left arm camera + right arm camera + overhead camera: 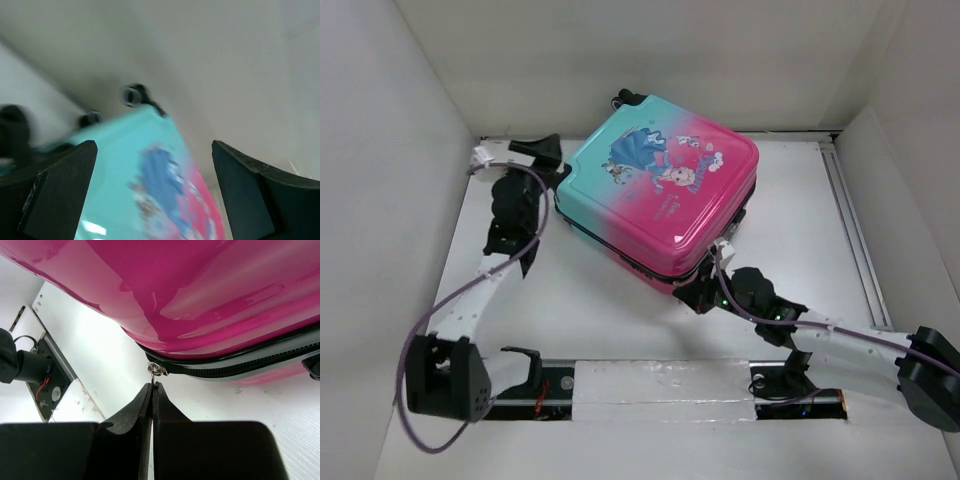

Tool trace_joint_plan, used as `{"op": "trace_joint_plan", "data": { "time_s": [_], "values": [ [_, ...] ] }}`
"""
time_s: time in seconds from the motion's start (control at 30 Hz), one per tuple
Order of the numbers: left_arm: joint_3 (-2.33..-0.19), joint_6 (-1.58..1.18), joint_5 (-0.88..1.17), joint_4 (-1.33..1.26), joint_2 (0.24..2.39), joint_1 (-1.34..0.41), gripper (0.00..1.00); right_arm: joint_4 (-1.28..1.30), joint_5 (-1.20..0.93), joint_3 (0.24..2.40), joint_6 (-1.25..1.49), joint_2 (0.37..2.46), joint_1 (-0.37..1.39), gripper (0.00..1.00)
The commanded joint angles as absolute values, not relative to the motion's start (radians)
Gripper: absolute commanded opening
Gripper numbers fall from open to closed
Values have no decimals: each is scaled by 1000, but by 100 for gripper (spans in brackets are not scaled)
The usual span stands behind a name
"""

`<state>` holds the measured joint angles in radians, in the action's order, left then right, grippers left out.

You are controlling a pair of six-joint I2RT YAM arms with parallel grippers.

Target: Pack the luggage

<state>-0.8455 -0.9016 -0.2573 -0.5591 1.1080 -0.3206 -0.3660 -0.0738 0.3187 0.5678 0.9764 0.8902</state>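
Observation:
Next, my left gripper lowers its open fingers to the left in the wrist view around the suitcase's near black wheel, since it lies down there.
The luggage is a closed pink-to-teal hard-shell suitcase with a cartoon princess, lying flat at the table's middle back. My right gripper is at its near pink corner, shut on the silver zipper pull. The black zipper track runs right from it. My left gripper is open at the suitcase's teal left corner. In the left wrist view it looks over the blurred teal shell between its fingers, and two black wheels show at the far edge.
White walls enclose the table on the left, back and right. A metal rail runs along the right side. A taped strip lies between the arm bases at the near edge.

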Motion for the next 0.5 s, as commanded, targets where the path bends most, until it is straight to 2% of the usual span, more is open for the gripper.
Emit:
{"op": "trace_joint_plan", "data": {
  "time_s": [0.0, 0.03, 0.17, 0.3, 0.47],
  "values": [
    [-776, -1145, 1, -567, 1169, -83, 96, -443, -144, 328, 565, 934, 899, 0],
    [-776, -1161, 59, -581, 1217, -2, 96, -443, -156, 328, 565, 924, 899, 0],
    [-828, -1147, 91, -479, 1285, 76, 98, -433, -187, 319, 565, 933, 899, 0],
    [-787, -1172, 182, -593, 1374, 126, 100, -454, -198, 319, 565, 942, 899, 0],
    [-893, -1172, 394, -736, 1551, 135, 100, -454, -198, 301, 565, 942, 899, 0]
  ]
}}
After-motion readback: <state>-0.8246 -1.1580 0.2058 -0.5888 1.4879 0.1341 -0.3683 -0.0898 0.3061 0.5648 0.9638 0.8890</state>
